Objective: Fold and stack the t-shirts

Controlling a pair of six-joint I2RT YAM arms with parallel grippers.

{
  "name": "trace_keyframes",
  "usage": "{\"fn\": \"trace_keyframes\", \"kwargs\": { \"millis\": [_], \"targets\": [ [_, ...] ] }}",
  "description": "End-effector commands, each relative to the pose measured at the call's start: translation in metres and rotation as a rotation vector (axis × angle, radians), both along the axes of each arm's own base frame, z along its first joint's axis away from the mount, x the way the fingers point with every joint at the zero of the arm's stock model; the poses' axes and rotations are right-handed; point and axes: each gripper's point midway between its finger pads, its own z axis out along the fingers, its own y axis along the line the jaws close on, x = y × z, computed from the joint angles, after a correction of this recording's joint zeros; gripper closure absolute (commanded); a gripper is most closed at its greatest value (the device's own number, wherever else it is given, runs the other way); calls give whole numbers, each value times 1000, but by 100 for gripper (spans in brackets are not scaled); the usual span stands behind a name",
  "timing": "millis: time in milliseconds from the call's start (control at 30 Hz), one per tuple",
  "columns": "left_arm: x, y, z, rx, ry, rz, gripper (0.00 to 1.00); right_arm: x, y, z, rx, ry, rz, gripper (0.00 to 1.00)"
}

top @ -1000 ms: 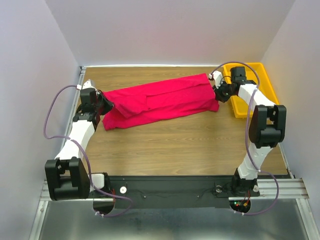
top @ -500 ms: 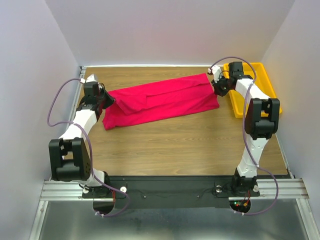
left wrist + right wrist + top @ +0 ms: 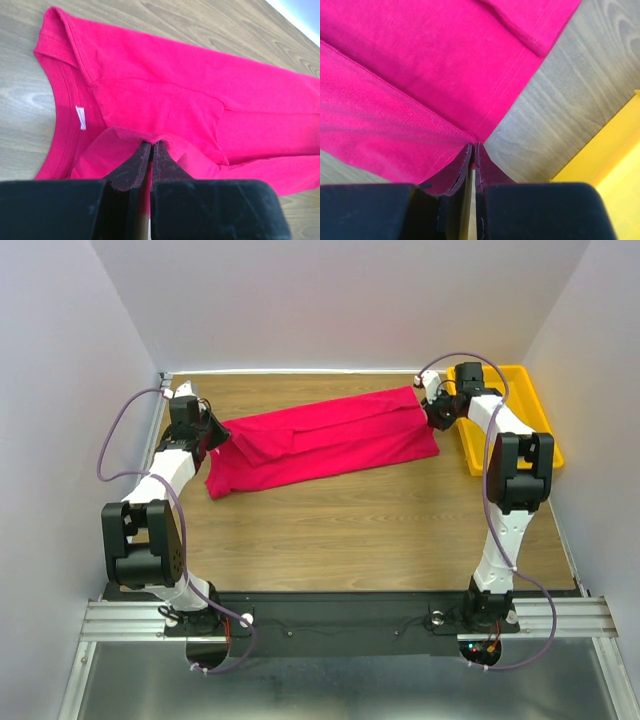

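Observation:
The pinched fold still stands up. I should next ease my left gripper slightly outward and down onto the t-shirt's collar end [image 3: 234,428] [image 3: 125,108] and let go of the cloth there.
One crimson-pink t-shirt [image 3: 330,440] lies as a long folded band across the far half of the wooden table. My left gripper [image 3: 213,432] is at its left end, by the collar. In the left wrist view that gripper [image 3: 151,144] is shut on a raised fold of the t-shirt [image 3: 165,95]. My right gripper [image 3: 434,412] is at the right end. The right wrist view shows this gripper [image 3: 473,145] shut on the stitched hem corner of the t-shirt [image 3: 420,65], lifted slightly off the wood.
A yellow tray [image 3: 545,425] stands at the far right, just beside the right gripper, and its rim [image 3: 615,145] shows in the right wrist view. Grey walls close the table on three sides. Bare wood [image 3: 370,530] lies between the shirt and the arm bases.
Both arms have reached farther toward the back wall, each carrying its end of the shirt a little that way. Both grips on the cloth have held.

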Motion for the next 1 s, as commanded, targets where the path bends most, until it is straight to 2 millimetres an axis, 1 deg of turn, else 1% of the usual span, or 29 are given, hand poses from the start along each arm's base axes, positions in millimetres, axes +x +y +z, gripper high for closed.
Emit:
{"fn": "trace_keyframes", "kwargs": {
  "millis": [0, 33, 200, 433, 567, 767, 967],
  "targets": [
    [23, 8, 35, 39, -116, 0, 100, 22, -4, 18, -23, -82, -6, 90],
    [24, 8, 32, 41, -108, 1, 100, 22, -4, 18, -23, -82, -6, 90],
    [27, 8, 30, 58, -105, -16, 100, 21, -4, 14, -23, -73, -3, 90],
    [31, 9, 16, 82, -72, -35, 100, 20, -3, 10, -27, -67, -5, 89],
    [32, 10, 11, 89, -60, -37, 100, 20, -4, 8, -28, -63, -6, 89],
    [32, 12, 10, 97, -57, -31, 100, 22, -4, 5, -29, -59, -12, 86],
    [32, 14, 12, 102, -59, -20, 100, 29, 0, 6, -21, -68, -13, 86]
  ]
}}
